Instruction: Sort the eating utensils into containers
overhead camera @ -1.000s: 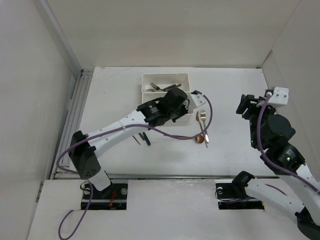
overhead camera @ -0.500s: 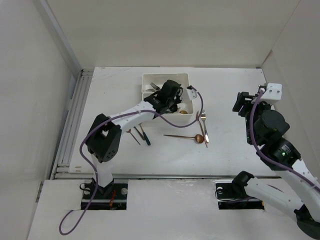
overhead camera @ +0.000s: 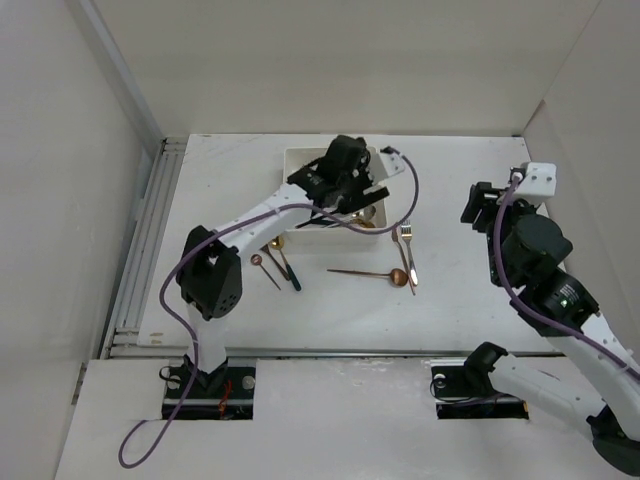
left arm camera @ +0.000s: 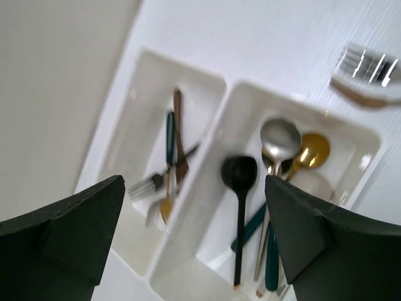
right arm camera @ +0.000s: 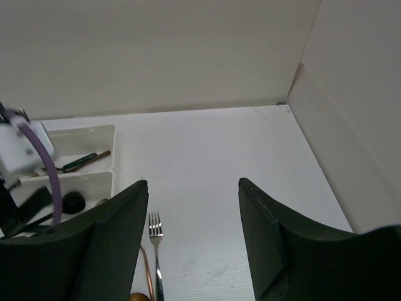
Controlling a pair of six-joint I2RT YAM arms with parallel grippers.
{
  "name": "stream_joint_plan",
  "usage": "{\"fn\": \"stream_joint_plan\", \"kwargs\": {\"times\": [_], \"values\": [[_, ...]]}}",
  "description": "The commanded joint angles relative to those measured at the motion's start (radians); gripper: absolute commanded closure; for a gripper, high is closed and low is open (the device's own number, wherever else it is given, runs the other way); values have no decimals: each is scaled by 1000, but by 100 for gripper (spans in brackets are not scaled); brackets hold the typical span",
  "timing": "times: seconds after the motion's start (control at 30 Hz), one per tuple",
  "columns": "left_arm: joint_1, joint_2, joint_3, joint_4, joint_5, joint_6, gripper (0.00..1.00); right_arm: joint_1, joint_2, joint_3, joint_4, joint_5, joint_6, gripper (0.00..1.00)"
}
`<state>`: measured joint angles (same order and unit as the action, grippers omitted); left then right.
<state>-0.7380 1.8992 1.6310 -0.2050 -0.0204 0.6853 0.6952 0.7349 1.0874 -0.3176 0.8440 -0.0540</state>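
Observation:
I will move my left gripper back and down onto the copper spoon's handle [overhead camera: 381,274] beside the bowl, as the spoon is below and back, still outside the containers.
My left gripper [overhead camera: 343,192] hangs open over the two white containers [overhead camera: 298,155]. In the left wrist view its jaws stand wide apart around nothing. Below them a black spoon [left arm camera: 239,174] lies loose in the right container [left arm camera: 301,103], beside silver, gold and green-handled spoons. The left container [left arm camera: 149,88] holds forks [left arm camera: 150,185]. On the table lie a silver fork [overhead camera: 405,245], a copper spoon [overhead camera: 372,273], a small copper spoon [overhead camera: 262,265] and a dark green utensil [overhead camera: 286,266]. My right gripper [overhead camera: 480,208] is open in the air at the right, above the silver fork [right arm camera: 155,241].
A purple cable [overhead camera: 405,215] loops from the left arm over the containers' right side. White walls close the table at the back and right. A ribbed rail [overhead camera: 150,240] runs along the left edge.
My left gripper has gone from shut to open, and the black spoon now lies in the right container. The left arm reached farther back over the containers. The right arm shifted slightly left.

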Motion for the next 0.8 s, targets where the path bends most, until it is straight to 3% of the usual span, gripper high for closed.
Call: {"fn": "stream_joint_plan", "kwargs": {"times": [0.0, 0.1, 0.17, 0.27, 0.53, 0.63, 0.77], "values": [[12, -42, 211, -143, 195, -76, 8, 6, 11, 29, -3, -26, 11, 35], [-32, -84, 175, -308, 407, 25, 22, 6, 20, 11, -3, -46, 11, 35], [-72, -103, 72, -376, 436, 117, 36, 6, 6, -1, -3, -56, 11, 35], [-132, -94, -25, -404, 456, 160, 40, 6, -21, -26, -15, -75, 11, 35], [-144, 121, 40, -400, 427, 126, 45, 6, -45, -49, -28, -85, -49, 34], [-153, 168, 40, -341, 375, 114, 39, 6, -45, -58, -17, -85, -89, 34], [-172, 242, 75, -353, 375, 59, 38, 6, -45, -67, -8, -85, -115, 33]]}}
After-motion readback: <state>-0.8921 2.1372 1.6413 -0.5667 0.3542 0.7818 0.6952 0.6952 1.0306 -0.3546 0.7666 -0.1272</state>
